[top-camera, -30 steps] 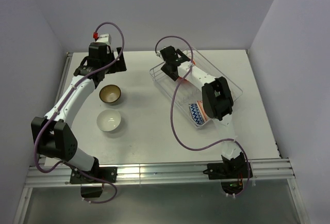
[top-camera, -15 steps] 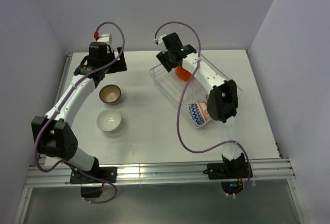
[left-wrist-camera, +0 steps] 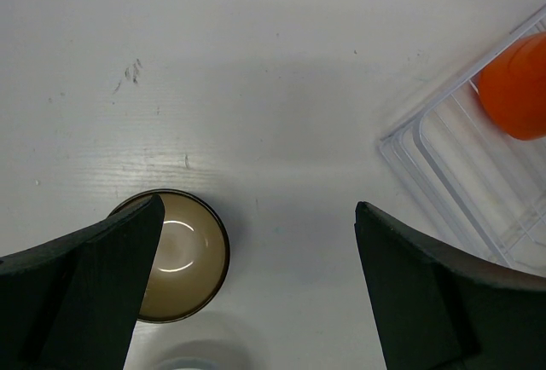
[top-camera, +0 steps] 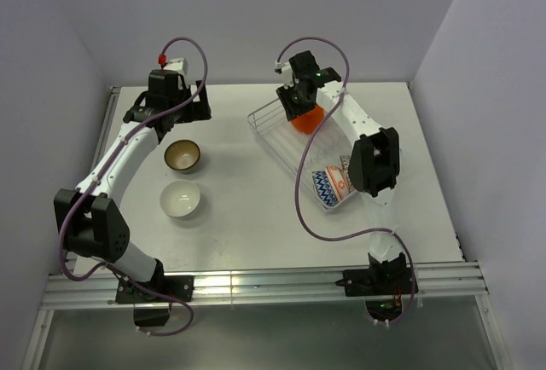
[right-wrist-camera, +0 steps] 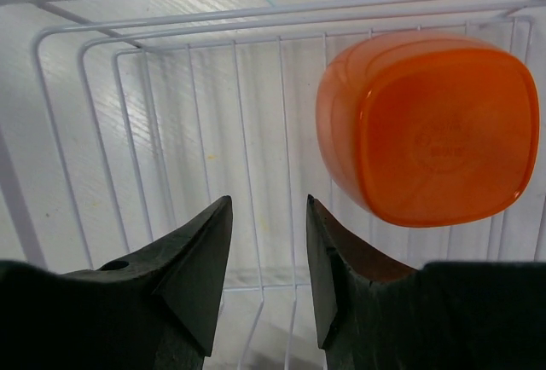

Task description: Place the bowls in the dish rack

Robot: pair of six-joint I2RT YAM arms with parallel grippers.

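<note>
My left gripper moves back, to the left in the top view, and down over the brown bowl's rim away from the rack next. One finger overlaps that side of the bowl.
The dish rack (top-camera: 271,128) stands at the back right. A plain orange-red bowl (top-camera: 306,119) stands on edge at its far end; it also shows in the right wrist view (right-wrist-camera: 431,127). My right gripper (top-camera: 299,95) hovers just above it, jaws a little apart and empty (right-wrist-camera: 269,201), the bowl to their right. A blue zigzag bowl (top-camera: 324,187) and a patterned orange bowl (top-camera: 344,184) stand at the rack's near end. A dark brown bowl (top-camera: 182,156) and a white bowl (top-camera: 181,199) sit on the table at the left. My left gripper (top-camera: 181,107) is wide open above the brown bowl (left-wrist-camera: 175,255).
The rack's corner (left-wrist-camera: 461,165) and the orange-red bowl (left-wrist-camera: 516,80) show at the right of the left wrist view. The right arm's forearm lies over the right side of the rack and hides part of it. Walls close the table at the back and both sides.
My right gripper has let go of the orange-red bowl, which now stands in the rack, and has drawn back and to the right. The left arm has barely moved.
</note>
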